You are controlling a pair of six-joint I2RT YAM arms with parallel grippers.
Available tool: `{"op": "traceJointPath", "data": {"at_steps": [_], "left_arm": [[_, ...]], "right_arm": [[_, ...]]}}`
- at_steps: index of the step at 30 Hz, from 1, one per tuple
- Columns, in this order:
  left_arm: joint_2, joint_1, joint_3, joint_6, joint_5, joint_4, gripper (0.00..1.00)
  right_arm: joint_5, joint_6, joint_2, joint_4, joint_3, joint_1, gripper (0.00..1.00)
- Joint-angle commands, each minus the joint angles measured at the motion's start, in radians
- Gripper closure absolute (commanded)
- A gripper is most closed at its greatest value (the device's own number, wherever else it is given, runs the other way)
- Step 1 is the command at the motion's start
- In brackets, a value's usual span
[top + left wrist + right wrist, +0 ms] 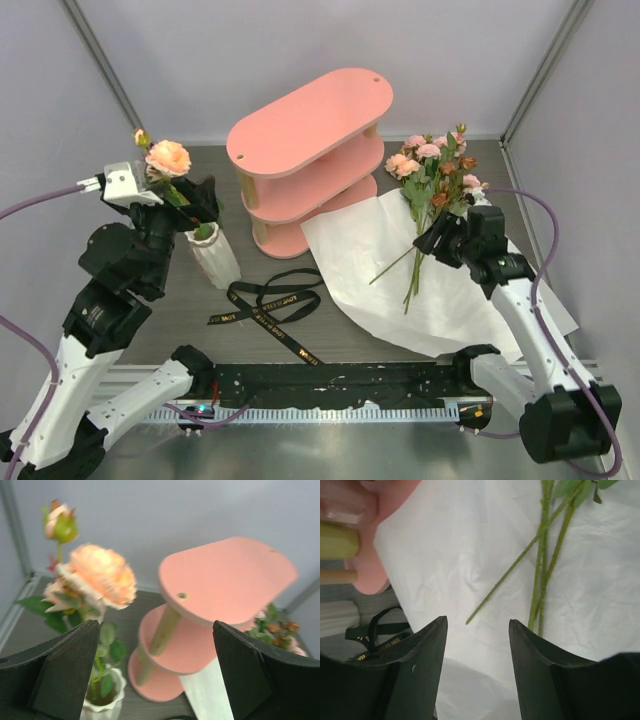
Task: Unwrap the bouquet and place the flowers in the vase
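Observation:
One slanting stem splays away from the others. Next I need to lower my right gripper outward onto the part of that stem beside the green leaves and close there.
The white ribbed vase (217, 258) stands left of centre with one peach rose (168, 157) and a bud upright in it. My left gripper (203, 200) hovers well above the vase rim, level with the rose head, jaws wide open and holding nothing. In the left wrist view the rose (101, 575) and vase (106, 706) sit by the left finger (65, 672). The remaining flowers (436, 170) lie on the flattened white paper (350, 250), stems (543, 580) pointing towards me. My right gripper (432, 240) hangs open over those stems (412, 275), gripping nothing.
The pink three-tier shelf (310, 130) stands at the back centre, just right of the vase. The untied black ribbon (265, 305) lies on the table in front of it. Grey walls enclose the table on three sides.

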Motion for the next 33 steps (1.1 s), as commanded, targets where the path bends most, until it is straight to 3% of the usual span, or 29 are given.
{"op": "traceJointPath", "data": {"at_steps": [1, 4, 6, 11, 18, 23, 33], "left_arm": [[0.015, 0.002, 0.062, -0.033, 0.394, 0.034, 0.00], [0.066, 0.002, 0.060, -0.036, 0.523, 0.043, 0.00], [0.124, 0.003, 0.068, -0.035, 0.625, 0.020, 0.00], [0.233, 0.002, 0.079, -0.015, 0.862, -0.058, 0.00], [0.172, 0.002, -0.052, -0.066, 0.899, 0.022, 0.00], [0.155, 0.002, -0.085, -0.063, 0.891, 0.020, 0.00], [0.179, 0.002, -0.082, -0.086, 0.907, 0.042, 0.00]], "right_arm": [[0.205, 0.044, 0.164, -0.044, 0.109, 0.003, 0.42], [0.294, 0.070, 0.252, -0.043, 0.156, 0.002, 0.46], [0.252, 0.087, 0.342, -0.014, 0.184, 0.003, 0.57], [0.201, 0.179, 0.492, 0.066, 0.201, 0.005, 0.60], [0.314, 0.305, 0.563, 0.196, 0.152, 0.003, 0.62], [0.377, 0.296, 0.603, 0.225, 0.170, 0.000, 0.63], [0.360, 0.291, 0.736, 0.241, 0.233, -0.037, 0.68]]}}
